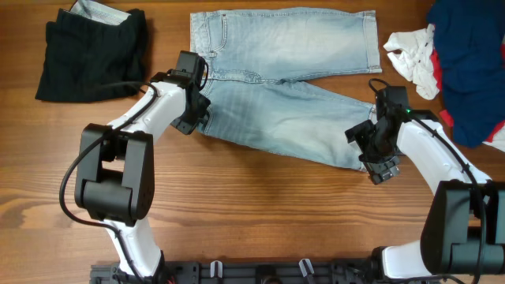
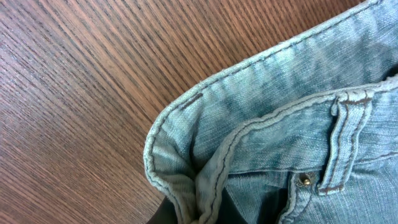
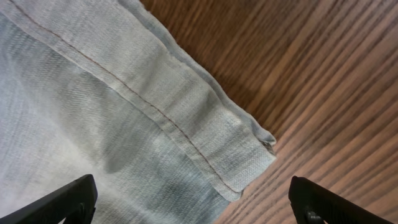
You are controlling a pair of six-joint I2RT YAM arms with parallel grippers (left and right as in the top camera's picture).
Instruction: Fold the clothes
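I will lower my right gripper onto the near corner of the jeans' leg hem (image 1: 364, 165) (image 3: 239, 174) and close it, because that corner is below it, between its open fingers.
Light blue jeans (image 1: 284, 87) lie spread on the wooden table, one leg toward the back, the other slanting to the front right. My left gripper (image 1: 192, 110) is shut on the waistband corner, a pinched fold of denim (image 2: 205, 186) between its fingers. My right gripper (image 1: 379, 158) is open and hovers over the hem of the nearer leg (image 3: 242, 168), one finger over the cloth and the other over bare wood.
A folded black garment (image 1: 93, 54) lies at the back left. A white cloth with red marks (image 1: 414, 57) and a dark blue garment (image 1: 472, 63) are heaped at the back right. Bare wood runs along the front of the table.
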